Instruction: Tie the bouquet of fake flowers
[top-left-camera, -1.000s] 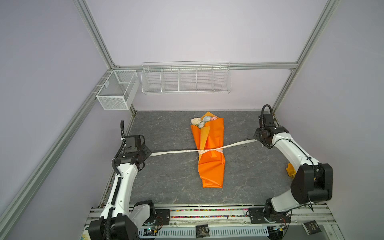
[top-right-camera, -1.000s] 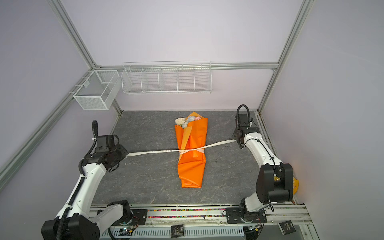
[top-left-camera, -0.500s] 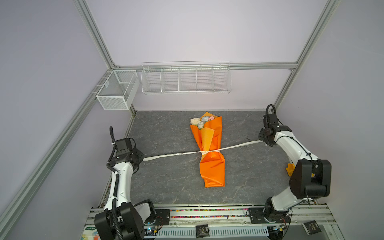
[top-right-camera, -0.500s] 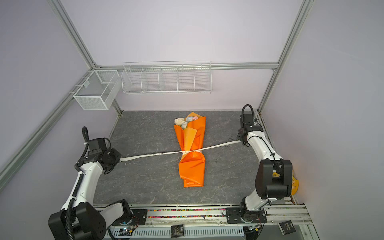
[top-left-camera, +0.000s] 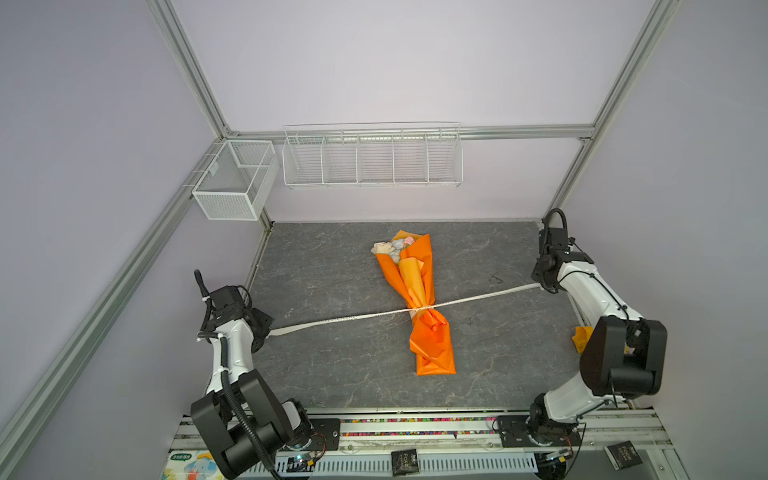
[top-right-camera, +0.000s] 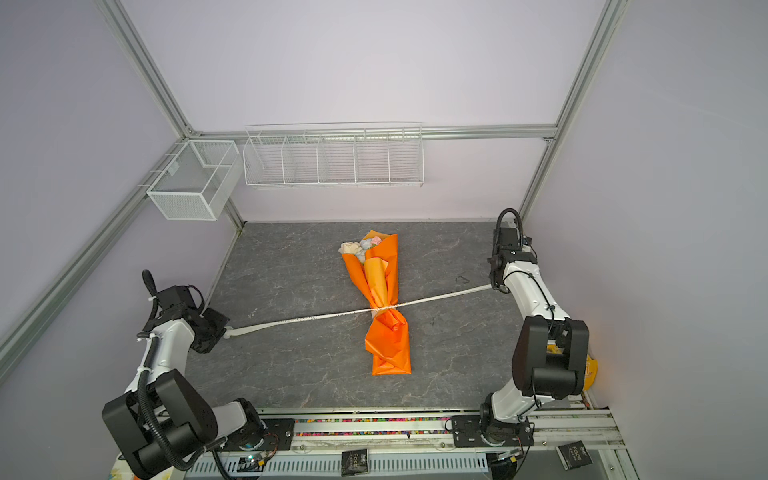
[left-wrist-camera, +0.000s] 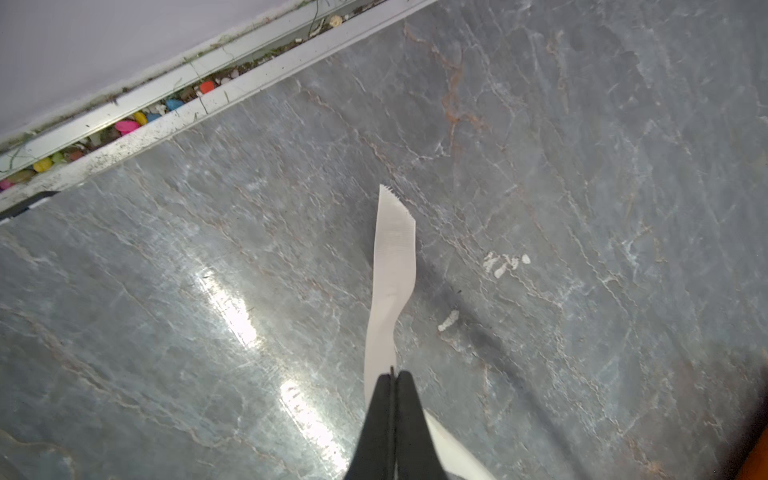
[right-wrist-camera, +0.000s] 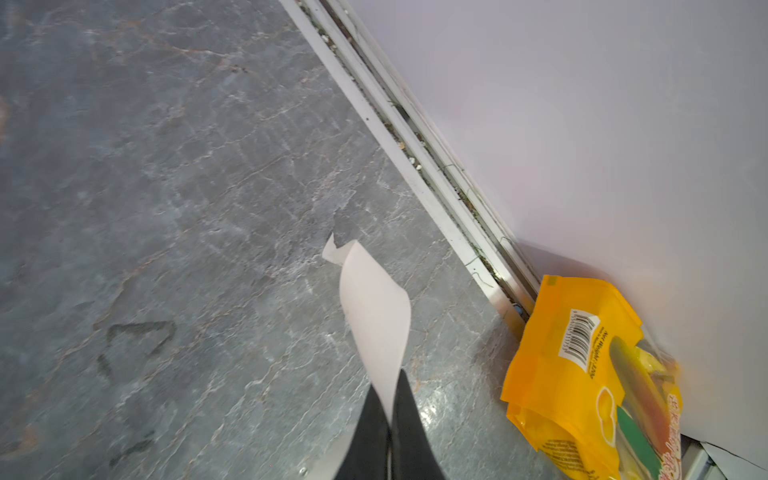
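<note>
The wrap's middle is cinched. My left gripper will next pull toward the side (top-left-camera: 177, 324) (left-wrist-camera: 112, 60) beside it, away from the bouquet, and let go of the ribbon's end.
The bouquet of fake flowers (top-left-camera: 392, 247) (top-right-camera: 359, 248) lies mid-table in an orange wrapping sheet (top-left-camera: 430, 345) (top-right-camera: 388, 345), only its pale blooms showing at the far end. A cream ribbon (top-left-camera: 345, 319) (top-right-camera: 299, 320) is cinched round the wrap's waist and stretches taut to both sides. My left gripper (top-left-camera: 269, 331) (top-right-camera: 224, 331) (left-wrist-camera: 392, 374) is shut on the ribbon's left end (left-wrist-camera: 392, 257) near the left table edge. My right gripper (top-left-camera: 541, 286) (top-right-camera: 492, 286) (right-wrist-camera: 390, 409) is shut on the right end (right-wrist-camera: 374, 316) near the right wall.
A yellow snack bag (right-wrist-camera: 590, 374) (top-left-camera: 581, 337) lies against the right wall beside the right arm. Two wire baskets (top-left-camera: 372, 160) (top-left-camera: 232, 178) hang on the walls, one at the back and one on the left. A rail with small coloured bits (left-wrist-camera: 124, 124) runs along the table edge.
Both grippers have drawn apart toward the table's sides, pulling the ribbon tight. The orange wrap has gone from loosely crossed to pinched in at the waist.
</note>
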